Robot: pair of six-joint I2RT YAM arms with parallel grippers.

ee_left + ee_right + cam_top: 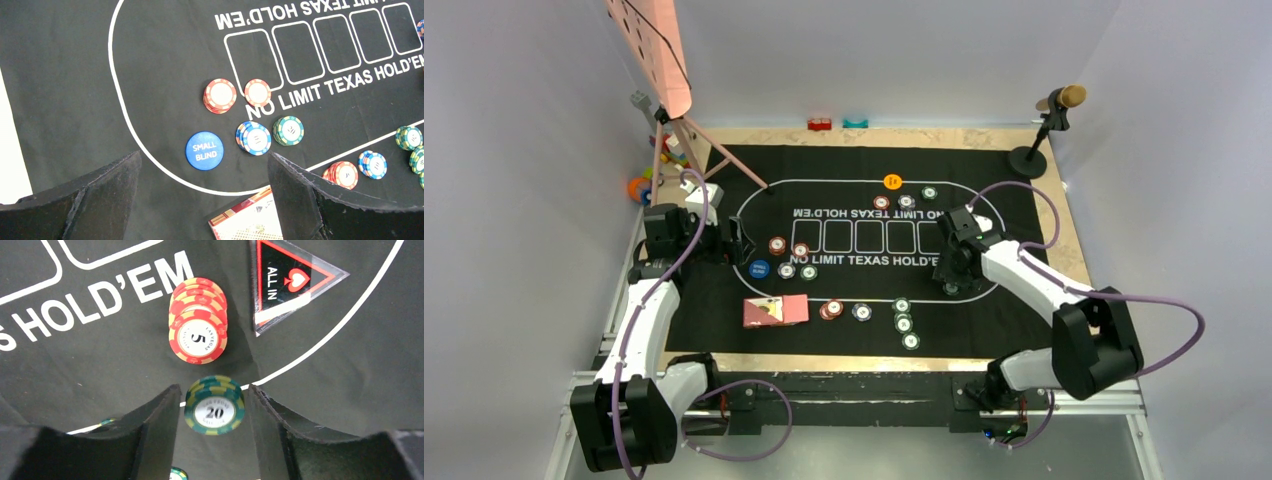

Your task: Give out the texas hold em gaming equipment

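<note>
I will move my right gripper back, left in the overhead view, and down around the middle green stack (pixel 904 323), since more green chips line up there.
On the black mat (pixel 1024 215), my right gripper (pixel 951 272) is open. In the right wrist view (pixel 214 390) its fingers straddle a green "20" chip stack (pixel 214 409) with a thin gap on each side. A red "5" stack (pixel 197 320) lies just beyond. My left gripper (pixel 736 243) is open and empty, above the blue SMALL BLIND button (pixel 204 150) and the pinkish-red-backed cards (pixel 247 225). Red (pixel 220 95), blue-grey (pixel 254 138) and green (pixel 288 130) stacks sit by it. An orange button (pixel 892 181) lies at the far side.
A clear triangular ALL IN marker (pixel 285 285) lies right of the red stack. More chip stacks sit along the near line (pixel 904 322) and far side (pixel 906 201). A microphone stand (pixel 1030 158) is far right, a pink easel's legs (pixel 714 150) far left, and toy blocks (pixel 820 124) beyond the mat.
</note>
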